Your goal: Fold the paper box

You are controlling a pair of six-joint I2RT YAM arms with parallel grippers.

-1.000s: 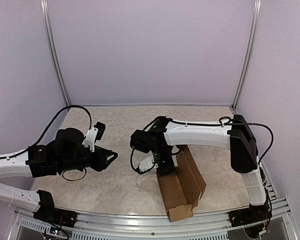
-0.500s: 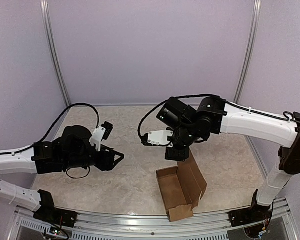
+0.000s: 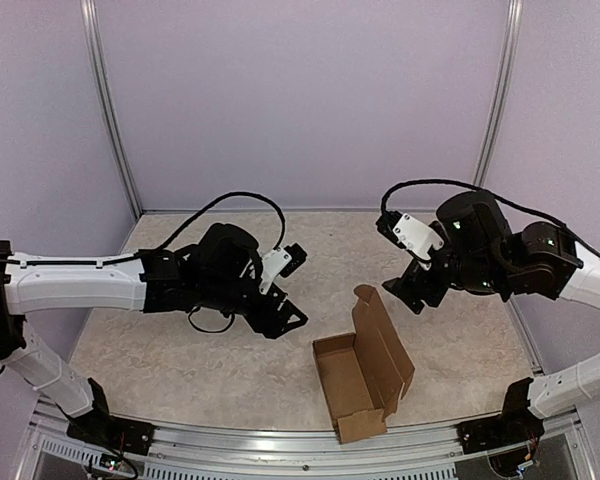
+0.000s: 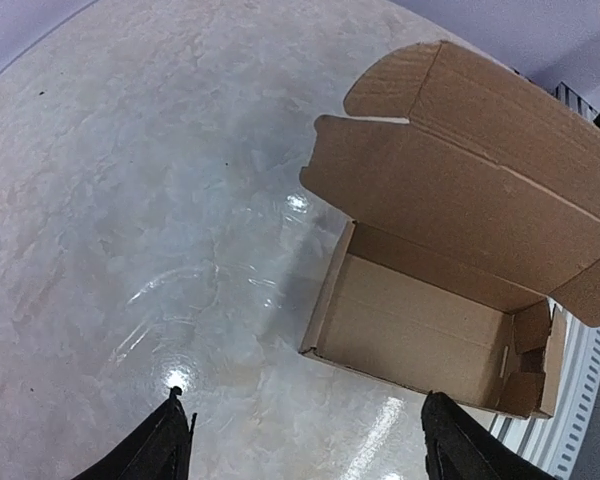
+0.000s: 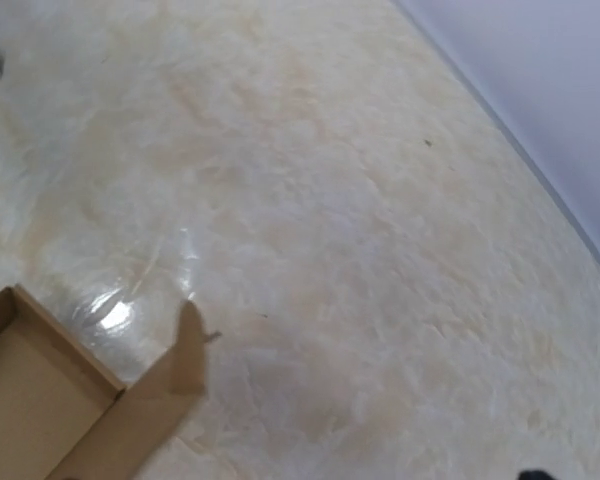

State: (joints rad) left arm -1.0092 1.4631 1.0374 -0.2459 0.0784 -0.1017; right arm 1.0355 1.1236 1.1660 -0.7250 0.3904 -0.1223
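Next, my left gripper will lower across onto the box's far short side (image 3: 328,343) (image 4: 322,310), which stands uncovered by the lid, below and to the gripper's right in the top view.
The paper box (image 3: 361,378) is a brown cardboard tray standing near the front edge of the table, its lid (image 3: 384,342) upright and leaning to the right. In the left wrist view the paper box (image 4: 432,327) lies just ahead and to the right, its inside bare. My left gripper (image 3: 286,318) hovers left of the box, open, and in its own view the left gripper (image 4: 310,445) has only table between its fingers. My right gripper (image 3: 404,296) hangs open above and right of the lid, touching nothing. One dark fingertip (image 5: 533,474) and a box corner (image 5: 35,400) show in the right wrist view.
The marbled tabletop (image 3: 230,370) is walled by lilac panels at the back (image 3: 300,100) and sides. A metal rail (image 3: 280,450) runs along the near edge, right in front of the box. The left arm's cable (image 3: 235,198) loops above it.
The right gripper let go of the box's back wall, rose and drew back to the right, opening. The left arm swung right toward the box and spread its jaws. The box stayed put.
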